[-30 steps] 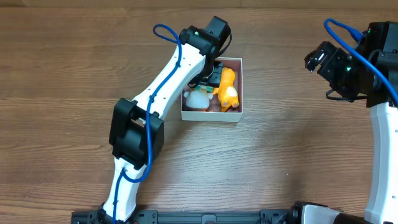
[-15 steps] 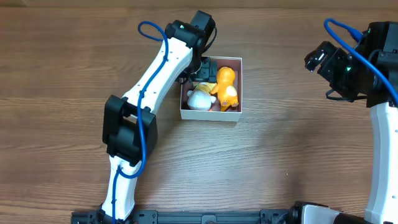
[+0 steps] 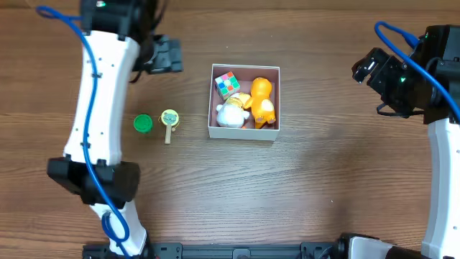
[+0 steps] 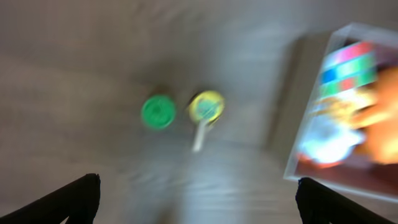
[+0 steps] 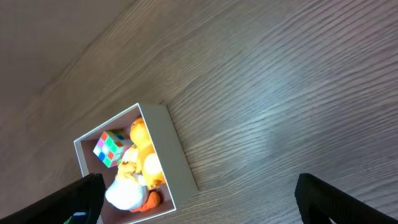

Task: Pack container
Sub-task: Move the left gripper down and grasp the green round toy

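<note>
The green round piece [image 3: 143,123] [image 4: 158,112], still unpacked, lies below and nearer my base, so next my left gripper needs to move back and down to close around it.
The container [image 3: 244,133] is a white-walled square box with a pink-brown floor at the table's middle; it also shows in the right wrist view [image 5: 180,163] and, blurred, in the left wrist view [image 4: 297,144]. Inside lie a colour cube [image 3: 228,83], an orange toy [image 3: 262,99] and a white toy [image 3: 230,116]. A green round piece [image 3: 143,123] and a yellow round piece with a stick [image 3: 169,119] lie on the table left of it. My left gripper [image 3: 167,55] is open and empty at the far left. My right gripper [image 3: 365,67] is open and empty at the far right.
The wooden table [image 3: 323,180] spreads around the container. The left arm [image 3: 100,108] reaches along the left side. The right arm [image 3: 442,173] stands at the right edge.
My left gripper has pulled out of the container and swung far to the left, leaving the colour cube inside. The green and yellow pieces are now uncovered. The right arm has not moved.
</note>
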{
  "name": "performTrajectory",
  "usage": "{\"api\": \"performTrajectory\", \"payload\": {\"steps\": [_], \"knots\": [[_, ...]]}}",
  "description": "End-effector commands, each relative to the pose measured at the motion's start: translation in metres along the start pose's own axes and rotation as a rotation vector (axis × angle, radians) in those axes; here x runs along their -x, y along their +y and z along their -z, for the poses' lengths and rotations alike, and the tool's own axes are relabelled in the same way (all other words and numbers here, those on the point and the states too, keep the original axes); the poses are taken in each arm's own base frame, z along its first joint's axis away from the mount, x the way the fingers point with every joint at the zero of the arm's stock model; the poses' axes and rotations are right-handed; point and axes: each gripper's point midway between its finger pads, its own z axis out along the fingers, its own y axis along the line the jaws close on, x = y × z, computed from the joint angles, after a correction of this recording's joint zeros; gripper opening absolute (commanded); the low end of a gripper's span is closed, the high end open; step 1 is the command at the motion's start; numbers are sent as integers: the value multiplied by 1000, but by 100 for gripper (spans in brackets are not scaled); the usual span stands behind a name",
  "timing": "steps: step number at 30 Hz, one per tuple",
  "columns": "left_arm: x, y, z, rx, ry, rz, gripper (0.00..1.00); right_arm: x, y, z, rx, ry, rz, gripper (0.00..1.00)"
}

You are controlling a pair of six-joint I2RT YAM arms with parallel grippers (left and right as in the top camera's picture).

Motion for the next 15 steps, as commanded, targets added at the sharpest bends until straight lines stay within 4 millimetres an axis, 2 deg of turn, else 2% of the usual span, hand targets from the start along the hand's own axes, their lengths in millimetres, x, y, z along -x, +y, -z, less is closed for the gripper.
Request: {"api": "performTrajectory", "payload": {"steps": [1, 4, 8, 11, 15], "knots": [[-39, 27, -51, 37, 240, -26, 100, 4, 0, 1, 1, -12, -8, 100], [-59, 44, -90, 90, 333, -37, 96, 4, 0, 1, 0, -12, -8, 100], [-58, 62, -123, 91, 325, 32, 100, 4, 0, 1, 1, -12, -8, 100], [-60, 76, -151, 23, 327, 60, 100, 4, 0, 1, 1, -12, -8, 100], [-69, 79, -183, -20, 317, 50, 96, 4, 0, 1, 1, -12, -8, 100]]}}
